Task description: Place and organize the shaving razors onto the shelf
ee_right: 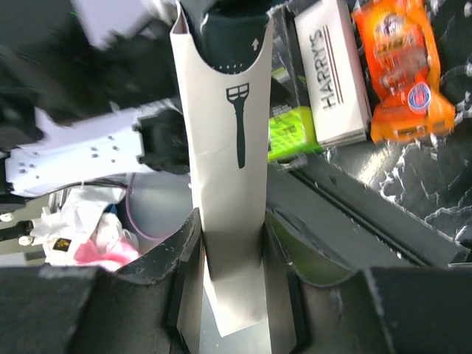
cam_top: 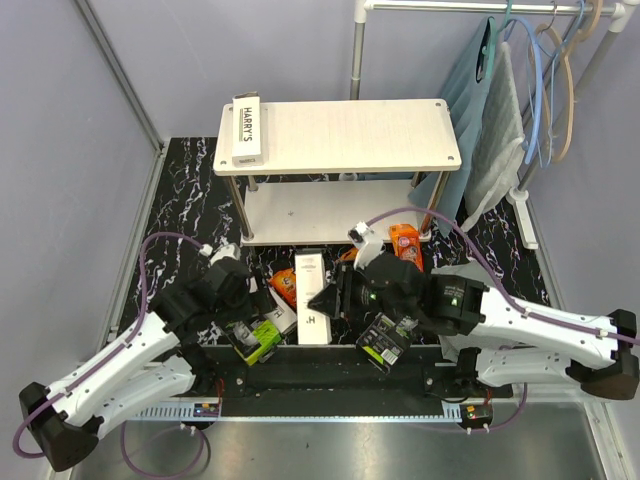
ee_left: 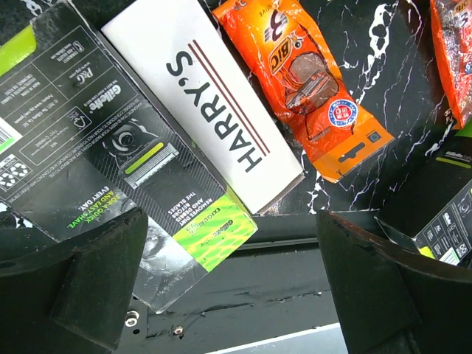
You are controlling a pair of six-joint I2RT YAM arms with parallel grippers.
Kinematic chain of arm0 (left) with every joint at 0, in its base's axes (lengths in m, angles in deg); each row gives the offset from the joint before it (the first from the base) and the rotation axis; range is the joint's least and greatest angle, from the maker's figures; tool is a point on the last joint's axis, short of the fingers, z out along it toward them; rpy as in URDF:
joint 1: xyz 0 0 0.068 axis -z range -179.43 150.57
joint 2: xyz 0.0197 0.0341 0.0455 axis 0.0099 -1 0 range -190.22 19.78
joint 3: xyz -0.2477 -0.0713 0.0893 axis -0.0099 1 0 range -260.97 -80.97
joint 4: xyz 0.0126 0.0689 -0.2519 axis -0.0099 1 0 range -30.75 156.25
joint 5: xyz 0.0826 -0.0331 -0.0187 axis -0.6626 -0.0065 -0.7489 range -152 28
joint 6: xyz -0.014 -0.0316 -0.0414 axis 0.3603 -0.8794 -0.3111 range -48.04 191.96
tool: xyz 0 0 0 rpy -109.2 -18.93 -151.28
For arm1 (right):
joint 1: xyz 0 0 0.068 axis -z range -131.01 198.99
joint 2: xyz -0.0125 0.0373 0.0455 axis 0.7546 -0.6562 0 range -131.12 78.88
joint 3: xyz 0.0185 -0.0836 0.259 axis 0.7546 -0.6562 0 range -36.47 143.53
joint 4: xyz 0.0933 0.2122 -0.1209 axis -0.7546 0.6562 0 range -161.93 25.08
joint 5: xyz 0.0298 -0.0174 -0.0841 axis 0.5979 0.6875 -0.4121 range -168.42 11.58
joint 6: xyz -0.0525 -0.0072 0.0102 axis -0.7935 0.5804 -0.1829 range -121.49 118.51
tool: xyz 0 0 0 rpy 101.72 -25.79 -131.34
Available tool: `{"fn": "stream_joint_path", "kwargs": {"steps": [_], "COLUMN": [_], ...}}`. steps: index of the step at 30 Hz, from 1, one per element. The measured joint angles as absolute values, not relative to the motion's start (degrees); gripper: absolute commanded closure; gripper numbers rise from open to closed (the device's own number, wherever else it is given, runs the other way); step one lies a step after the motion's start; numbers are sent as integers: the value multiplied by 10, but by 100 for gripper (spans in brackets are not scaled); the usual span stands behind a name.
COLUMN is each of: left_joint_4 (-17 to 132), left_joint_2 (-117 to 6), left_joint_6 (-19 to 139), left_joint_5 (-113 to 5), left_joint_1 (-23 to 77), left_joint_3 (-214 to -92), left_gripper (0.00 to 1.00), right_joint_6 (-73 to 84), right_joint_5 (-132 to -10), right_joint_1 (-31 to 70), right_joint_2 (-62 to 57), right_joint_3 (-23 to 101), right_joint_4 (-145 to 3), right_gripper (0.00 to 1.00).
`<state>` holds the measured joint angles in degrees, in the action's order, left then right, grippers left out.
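The shelf's top board is bare beside the HARRY'S box. My right gripper will next move up and outward over that bare spot, lower the white box (cam_top: 311,290) and let go of it.
My right gripper (ee_right: 230,251) is shut on a long white razor box (ee_right: 221,147) with a razor drawing, held off the table; in the top view that gripper (cam_top: 332,300) and box (cam_top: 311,290) hang in front of the shelf (cam_top: 400,130). One HARRY'S box (cam_top: 247,128) lies on the shelf's top board at the left end. My left gripper (ee_left: 232,287) is open and holds nothing, hovering by a black-and-green pack (ee_left: 110,147). Beside the pack lie a HARRY'S box (ee_left: 210,96) and an orange pack (ee_left: 310,81).
Another orange pack (cam_top: 405,243) and a black-and-green pack (cam_top: 385,340) lie on the right of the dark marbled floor. The lower shelf board (cam_top: 330,210) is bare. A clothes rail with hangers and grey cloth (cam_top: 500,120) stands at the back right.
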<state>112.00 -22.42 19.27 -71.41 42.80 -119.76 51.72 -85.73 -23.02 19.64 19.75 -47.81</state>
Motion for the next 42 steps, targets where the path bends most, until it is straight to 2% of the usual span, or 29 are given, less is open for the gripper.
{"fn": "stream_joint_path", "kwargs": {"steps": [6,21,31,39,42], "left_joint_4": [1115,1091,1089,1080,1074], "left_joint_2": [-224,-223,-223,-234,-236], "left_joint_6": [196,197,197,203,207], "left_joint_5": [-707,-686,-678,-670,-666], "left_joint_1": [428,428,428,428,428], "left_joint_3": [-1191,-1178,-1178,-1178,-1175], "left_gripper": [1,1,1,1,1], "right_joint_6": [462,353,333,328,330], "right_joint_5": [-862,-766,-679,-622,-598], "right_joint_1": [-205,-18,61,100,116], "right_joint_2": [125,-35,-173,-322,-360], "right_joint_3": [366,664,855,1081,1125], "right_joint_4": [-420,-345,-312,-254,-246], "right_gripper": [80,80,79,78,78]}}
